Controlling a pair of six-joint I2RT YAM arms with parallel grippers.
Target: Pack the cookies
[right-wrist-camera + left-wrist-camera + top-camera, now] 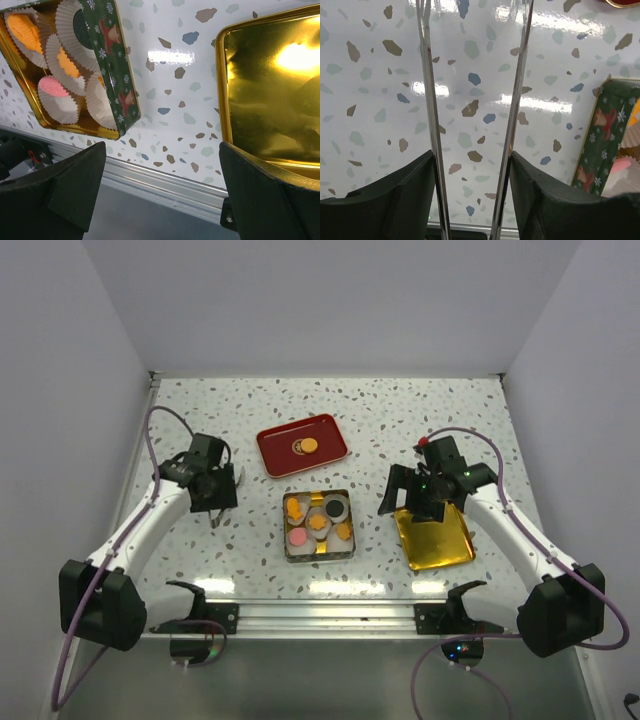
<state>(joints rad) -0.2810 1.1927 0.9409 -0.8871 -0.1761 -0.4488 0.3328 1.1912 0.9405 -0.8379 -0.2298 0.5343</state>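
Observation:
The lid lies open-side up, so my right gripper lowers next onto the gold lid's edge facing the tin, one finger inside it and one outside.
Several cookies sit in white paper cups inside a green-sided tin (291, 540). Among them are a pink one (52, 86), an orange one (24, 30) and a dark one (80, 24). One more orange cookie (309, 446) lies on the red tray (280, 452). My left gripper (215, 498) (472, 162) hovers left of the tin and holds a pair of thin metal tongs (428, 100), whose two blades stand apart over bare table. My right gripper (414, 502) (161, 165) is open and empty, above the gap between the tin and the gold lid (270, 90).
The gold lid (441, 548) lies open-side up right of the tin, near the front rail (320, 615). The tin's corner (607, 135) shows at the right of the left wrist view. White walls enclose the speckled table on three sides.

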